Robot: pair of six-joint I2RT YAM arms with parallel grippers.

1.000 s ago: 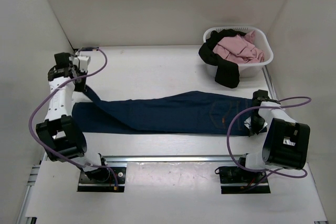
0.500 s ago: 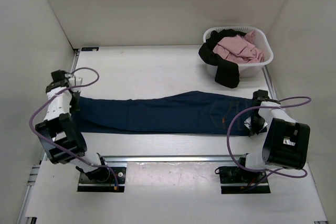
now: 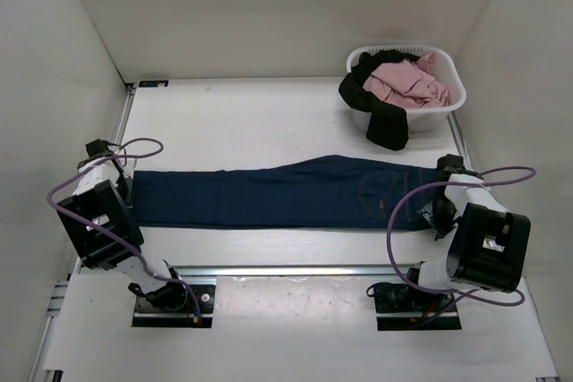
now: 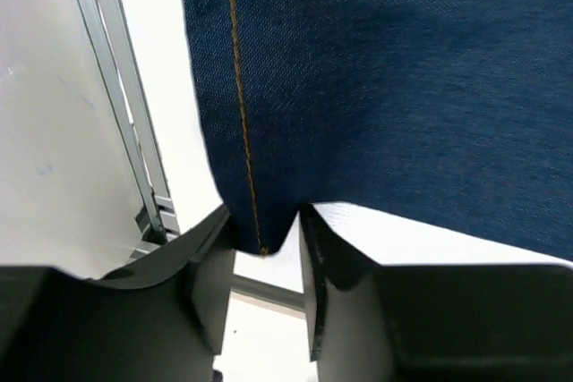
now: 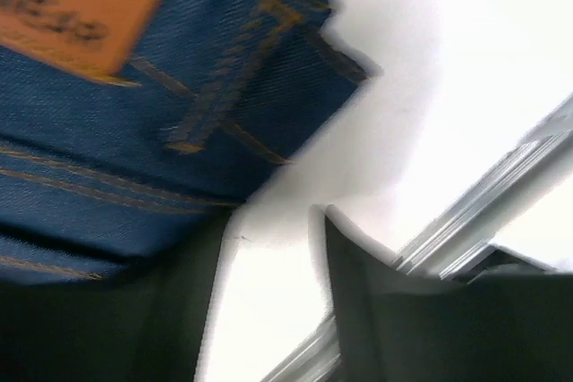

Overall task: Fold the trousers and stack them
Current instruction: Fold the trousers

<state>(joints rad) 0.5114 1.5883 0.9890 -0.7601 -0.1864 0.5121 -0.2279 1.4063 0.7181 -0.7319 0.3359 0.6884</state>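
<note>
The robot will raise its right gripper next, then bring it down with its fingers opened wider onto the waistband edge beside the tan patch [image 5: 81, 6].
The navy denim trousers [image 3: 286, 192] lie flat and stretched across the table, hems at the left, waistband at the right. My left gripper [image 3: 128, 190] is opening at a hem corner; in the left wrist view the corner with its orange seam [image 4: 260, 221] sits between the fingertips of the gripper [image 4: 264, 221]. My right gripper [image 3: 439, 212] stands at the waistband end. In the right wrist view it [image 5: 269, 221] is open with bare table between the jaws, and the waistband with its tan patch [image 5: 81, 6] lies just beyond. The black trousers [image 3: 383, 118] hang over the basket's side.
A white laundry basket [image 3: 450, 105] at the back right holds pink cloth [image 3: 407, 82] and the black pair. Metal rails run along the table's left [image 4: 134, 158] and right [image 5: 483, 212] edges. White walls enclose the table on three sides.
My left arm has pulled the trouser legs leftward and lowered them, so the denim now lies straight and flat. My right gripper has shifted slightly right, off the waistband.
</note>
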